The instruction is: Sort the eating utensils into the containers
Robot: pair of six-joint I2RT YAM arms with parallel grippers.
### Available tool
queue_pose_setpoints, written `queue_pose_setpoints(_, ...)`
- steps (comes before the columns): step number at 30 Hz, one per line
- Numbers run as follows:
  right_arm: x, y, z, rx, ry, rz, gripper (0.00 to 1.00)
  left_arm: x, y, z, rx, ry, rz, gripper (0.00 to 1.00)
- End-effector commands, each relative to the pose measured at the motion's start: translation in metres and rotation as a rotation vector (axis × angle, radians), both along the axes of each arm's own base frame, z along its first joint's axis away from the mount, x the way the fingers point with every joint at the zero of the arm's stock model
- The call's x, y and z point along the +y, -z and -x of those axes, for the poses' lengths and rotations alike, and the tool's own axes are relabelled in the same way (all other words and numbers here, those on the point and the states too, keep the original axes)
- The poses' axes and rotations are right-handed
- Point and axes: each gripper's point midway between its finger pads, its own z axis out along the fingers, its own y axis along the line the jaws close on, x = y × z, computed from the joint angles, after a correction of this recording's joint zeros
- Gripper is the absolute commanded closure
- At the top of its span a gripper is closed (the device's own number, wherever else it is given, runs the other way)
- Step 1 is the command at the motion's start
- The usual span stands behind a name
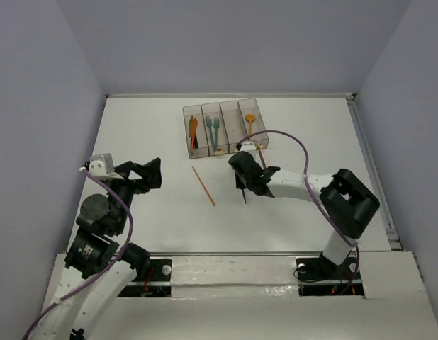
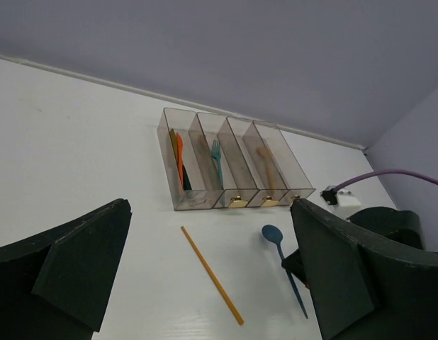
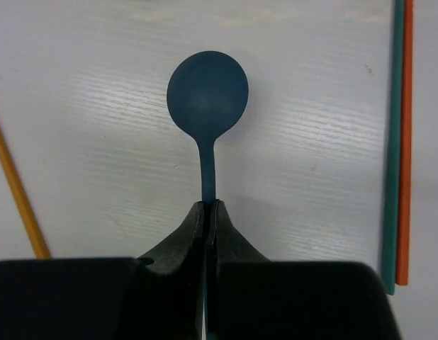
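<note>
My right gripper will next lift the dark blue spoon, carry it outward over the end bin and lower it in, because that bin already has an orange spoon (image 1: 250,120) in it.
The containers (image 1: 222,127) are joined translucent bins at the table's back; they also show in the left wrist view (image 2: 226,159). They hold an orange utensil (image 1: 193,127), teal forks (image 1: 212,126) and an orange spoon (image 1: 250,120). My right gripper (image 1: 242,178) is shut on the handle of a dark blue spoon (image 3: 207,92) just in front of the bins, low over the table; its fingertips (image 3: 210,207) pinch the handle, bowl pointing away. A yellow-orange stick (image 1: 203,185) lies loose on the table, left of the spoon. My left gripper (image 1: 149,173) is open and empty, left of the stick.
A teal stick (image 3: 393,142) and an orange-red stick (image 3: 404,142) lie side by side just right of the spoon. The yellow-orange stick (image 2: 210,275) lies between my left fingers' line of sight and the bins. Grey walls enclose the table.
</note>
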Motion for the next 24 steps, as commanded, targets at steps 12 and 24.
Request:
queue_pose_setpoints(12,-0.042,-0.142,-0.114,-0.292,0.008,-0.179,1.0,-0.001,-0.02,0.002,-0.064,0.01,0.021,0.01)
queue_pose_setpoints(24,-0.076,-0.122,-0.236,-0.281,0.044,-0.11,1.0,-0.001,-0.018,0.0,-0.054,0.005,0.011,0.01)
